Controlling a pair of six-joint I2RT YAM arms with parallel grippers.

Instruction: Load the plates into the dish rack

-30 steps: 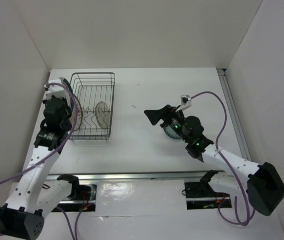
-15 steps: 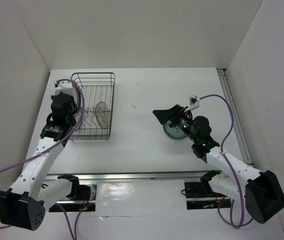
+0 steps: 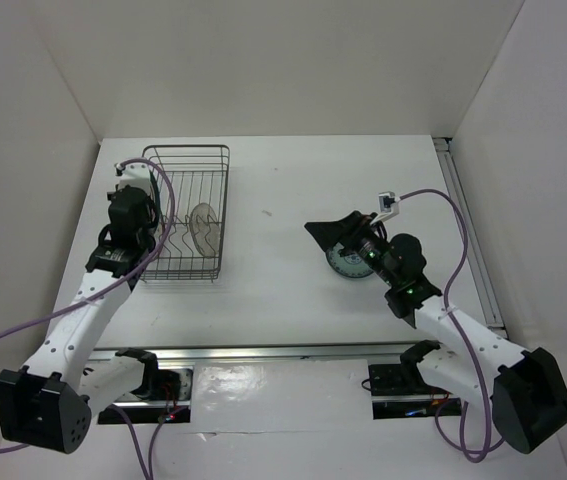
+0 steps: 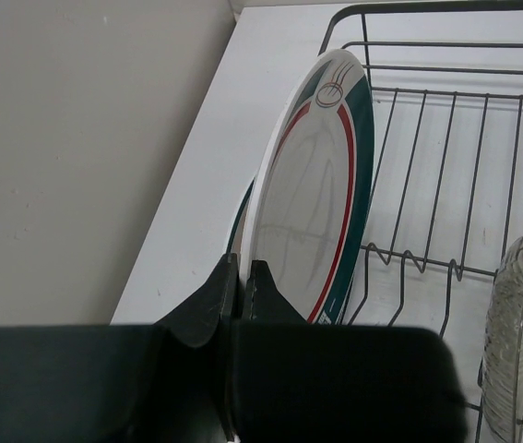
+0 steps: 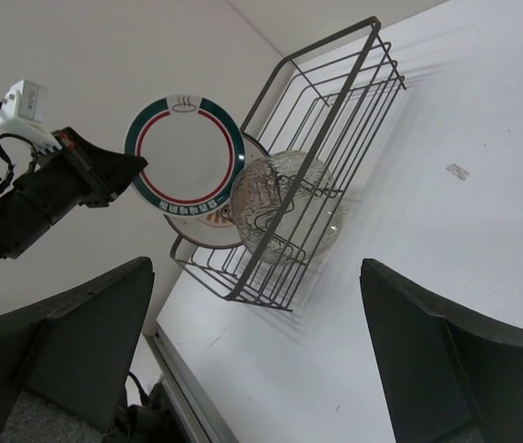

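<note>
The left gripper should go down toward the slots [image 3: 169, 226] [image 4: 370, 253] beside the orange-centred plate and let go of the white plate's rim, because the white plate still hangs above the rack's wavy divider.
My left gripper [image 4: 241, 273] is shut on the rim of the white plate with red-and-teal rings [image 4: 316, 194]. It holds the plate upright at the left side of the dish rack [image 3: 188, 165]. The right wrist view shows this plate [image 5: 184, 152] too, with the orange-centred plate [image 5: 208, 233] just behind it. The grey plate [image 3: 203, 228] stands on edge in the rack's wavy divider. My right gripper [image 3: 329, 231] is open and empty, hovering beside the blue-green patterned plate [image 3: 347, 263], which lies flat on the table.
White walls close in the table on the left, back and right. A metal rail [image 3: 468, 235] runs along the table's right edge. Purple cables trail from both arms.
My left arm has shifted a little to the right and down, toward the rack with the ringed plate. My right gripper has pulled back to the right, above the blue-green plate.
</note>
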